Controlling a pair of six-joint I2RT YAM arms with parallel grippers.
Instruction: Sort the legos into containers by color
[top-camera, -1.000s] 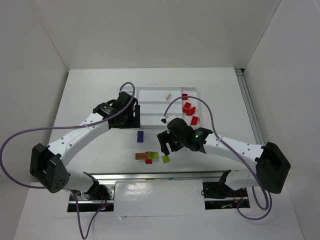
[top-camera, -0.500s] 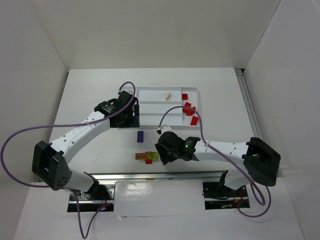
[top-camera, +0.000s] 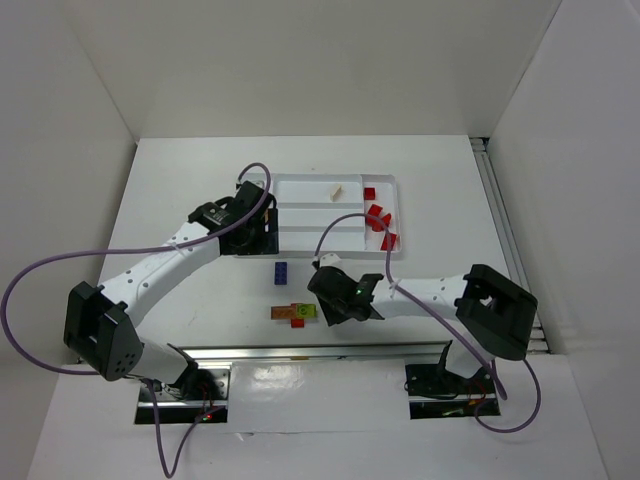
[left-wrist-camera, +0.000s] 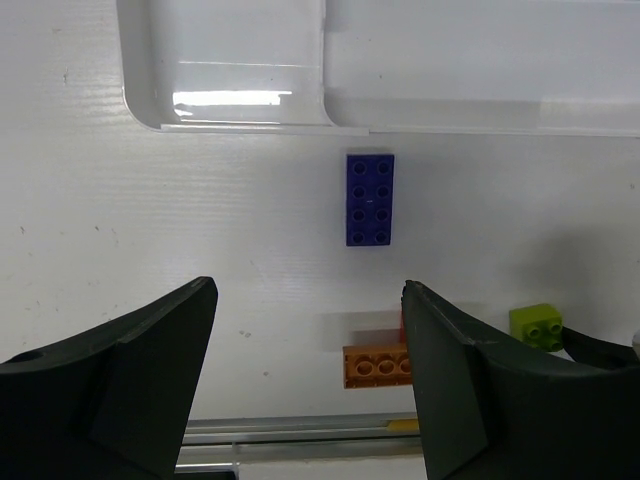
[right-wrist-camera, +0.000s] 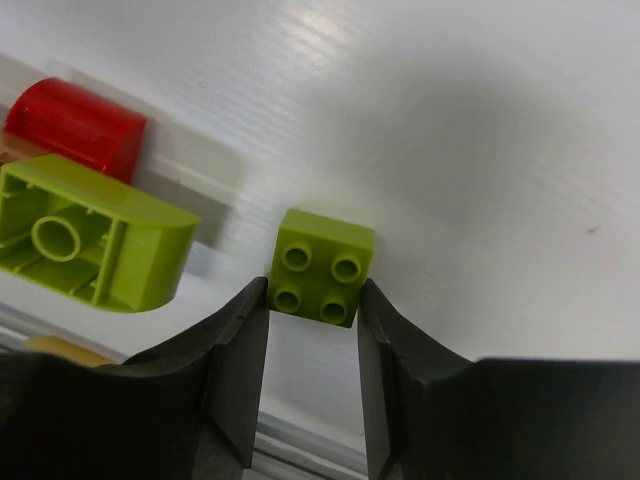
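I will lift the lime green lego with my right gripper, move outward above the tray's empty middle slot and let go, because that slot lies outward of my right gripper.
My right gripper is shut on a small lime green lego that rests on the table, one finger against each side. In the top view this gripper covers that brick. Beside it lie an upturned lime curved lego and a red lego. A blue lego and an orange lego lie to its left. My left gripper hangs open and empty over the table near the blue lego, by the white tray. Red legos sit in the tray's right end section, a cream lego in its far slot.
A metal rail runs along the table's near edge, just in front of the right gripper. White walls close in the table at the left, back and right. The tray's near rim lies just beyond the left gripper.
The right arm has swung left and down onto the small lime green lego, and its jaws have closed from wide open onto the brick's sides. The left arm has barely shifted.
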